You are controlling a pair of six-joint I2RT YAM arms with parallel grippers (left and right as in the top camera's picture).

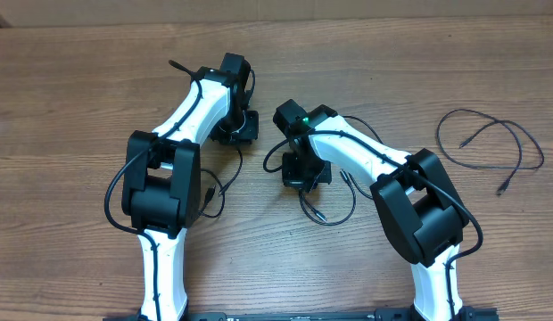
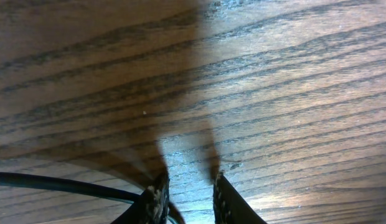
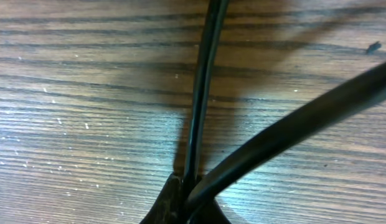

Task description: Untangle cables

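The loose loops lie apart from my left gripper. My right gripper needs to lift the cable, swing to the right in the overhead view and let go of the cable over the loose loops.
My right gripper (image 3: 183, 180) is shut on a thin black cable (image 3: 199, 87) that runs straight away from its tips over the wood. A thicker-looking black strand (image 3: 305, 115) crosses close to the lens. Seen from above, this gripper (image 1: 305, 174) sits at the table's middle over a small cable loop (image 1: 334, 222). My left gripper (image 2: 190, 177) hovers low over the wood with a narrow gap and bare wood between its fingers. A black cable (image 2: 56, 182) comes from the left and passes behind the left finger (image 2: 159, 190). From above, the left gripper (image 1: 234, 132) is hidden under its wrist.
Another black cable (image 1: 464, 111) lies in loose loops at the far right, apart from both arms. A cable strand (image 1: 225, 183) curls beside the left arm's elbow. The arm bases stand at the near table edge.
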